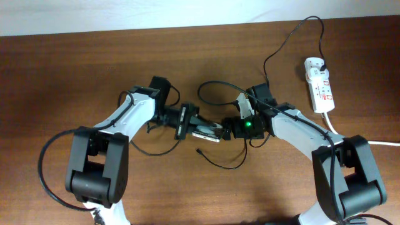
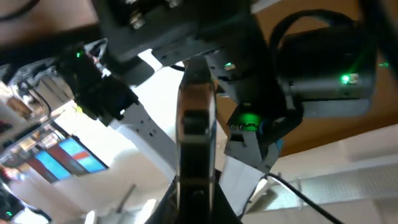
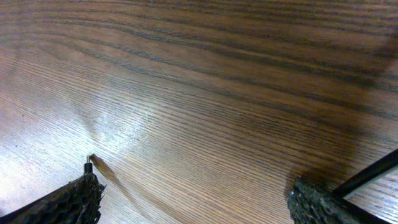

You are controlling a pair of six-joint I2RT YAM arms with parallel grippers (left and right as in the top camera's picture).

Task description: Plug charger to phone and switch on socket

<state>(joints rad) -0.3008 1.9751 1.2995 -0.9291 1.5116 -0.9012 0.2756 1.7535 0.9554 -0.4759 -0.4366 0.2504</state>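
Observation:
My right gripper has only bare wood between its fingers, so it will move back and to the left in the overhead view, onto the charger cable's loose end.
My left gripper is shut on the phone and holds it edge-up above the table's middle. In the left wrist view the phone rises edge-on from between the jaws. My right gripper is just right of the phone; its fingers are wide open with only bare wood between them. The charger cable runs from the socket at the right to the middle, and its loose end lies on the table below the phone. A stretch of cable passes my right finger.
The socket's thick white cord runs down past my right arm. Black charger cable lies on the wooden table under the right gripper. The right arm with green lights fills the left wrist view behind the phone.

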